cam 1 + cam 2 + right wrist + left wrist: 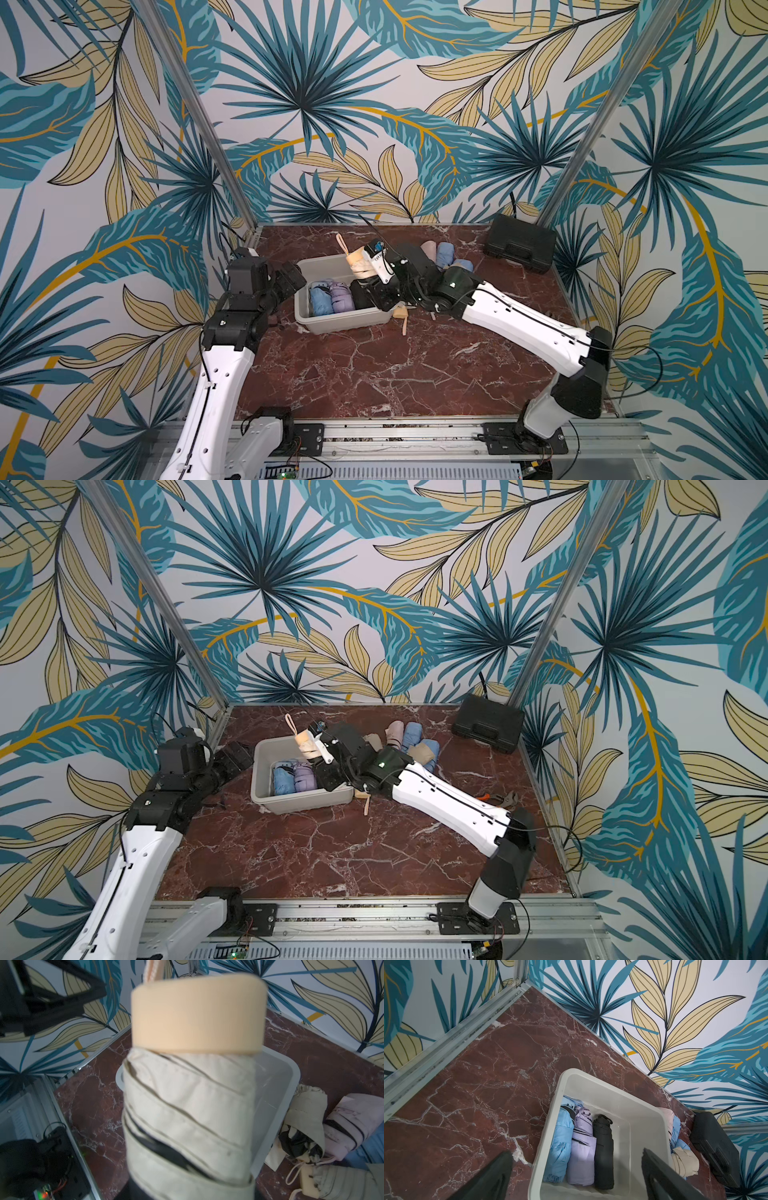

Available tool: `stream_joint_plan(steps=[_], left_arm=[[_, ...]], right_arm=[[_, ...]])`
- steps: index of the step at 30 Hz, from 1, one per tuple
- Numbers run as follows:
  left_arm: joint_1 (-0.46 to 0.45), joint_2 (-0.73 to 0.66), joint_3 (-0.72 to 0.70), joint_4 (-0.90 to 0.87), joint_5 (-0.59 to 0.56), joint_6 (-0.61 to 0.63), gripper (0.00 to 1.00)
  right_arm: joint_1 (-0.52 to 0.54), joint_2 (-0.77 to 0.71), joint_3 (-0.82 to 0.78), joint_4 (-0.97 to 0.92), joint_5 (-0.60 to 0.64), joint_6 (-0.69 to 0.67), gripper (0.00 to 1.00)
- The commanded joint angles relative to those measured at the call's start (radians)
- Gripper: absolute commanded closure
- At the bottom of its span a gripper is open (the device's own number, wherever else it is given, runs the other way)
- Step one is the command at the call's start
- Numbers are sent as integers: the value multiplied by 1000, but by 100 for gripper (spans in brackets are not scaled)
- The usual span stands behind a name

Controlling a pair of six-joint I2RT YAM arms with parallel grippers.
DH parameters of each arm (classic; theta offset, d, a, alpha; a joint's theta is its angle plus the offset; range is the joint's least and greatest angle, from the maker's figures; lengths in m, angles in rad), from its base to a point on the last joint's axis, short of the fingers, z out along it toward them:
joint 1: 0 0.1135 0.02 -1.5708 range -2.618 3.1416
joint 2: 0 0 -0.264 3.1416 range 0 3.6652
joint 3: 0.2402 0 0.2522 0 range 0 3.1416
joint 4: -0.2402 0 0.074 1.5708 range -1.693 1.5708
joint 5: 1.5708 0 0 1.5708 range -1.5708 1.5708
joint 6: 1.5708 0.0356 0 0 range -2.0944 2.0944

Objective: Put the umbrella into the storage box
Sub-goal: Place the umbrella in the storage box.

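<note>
The beige umbrella (358, 261) goes down with my right gripper next, for release beside the black one on the box's bare bottom, the free part below the gripper.
The storage box (345, 323) is an off-white tub left of the table's middle, also in the left wrist view (612, 1089) and the right wrist view (291, 1088). A blue umbrella (560, 1142), a lilac one (582, 1147) and a black one (603, 1151) lie side by side in it. My right gripper (371, 267) is shut on a beige folded umbrella (358, 261) with a peach handle (197, 1014). It hangs tilted over the box's far right part. My left gripper (577, 1167) stands open at the box's left end, holding nothing.
Several folded umbrellas (444, 253) lie heaped behind the box to its right. Another beige one (401, 313) lies at the box's front right corner. A black hard case (519, 245) sits in the back right corner. Pliers (498, 800) lie near the right edge.
</note>
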Motion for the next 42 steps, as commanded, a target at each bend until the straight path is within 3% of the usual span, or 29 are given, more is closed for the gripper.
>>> stream_joint_plan(steps=[1,7,15,20,31,42], left_arm=[[12,-2,-29,21,49,-1,1],[13,-6,-92,100,123,62,14],[13,9,-124,129,107,121,16],[14,-10,-179,228,170,123,22],[15,-97,-281,275,64,46,22],[14,-93,-329,291,83,24,32]], right_arm=[[2,77,84,-42,52,263,81],[2,256,226,-55,107,383,81],[1,372,313,-113,237,378,81],[0,434,417,-240,282,346,80],[-10,456,463,-295,276,310,78],[-59,539,491,-319,256,348,78]])
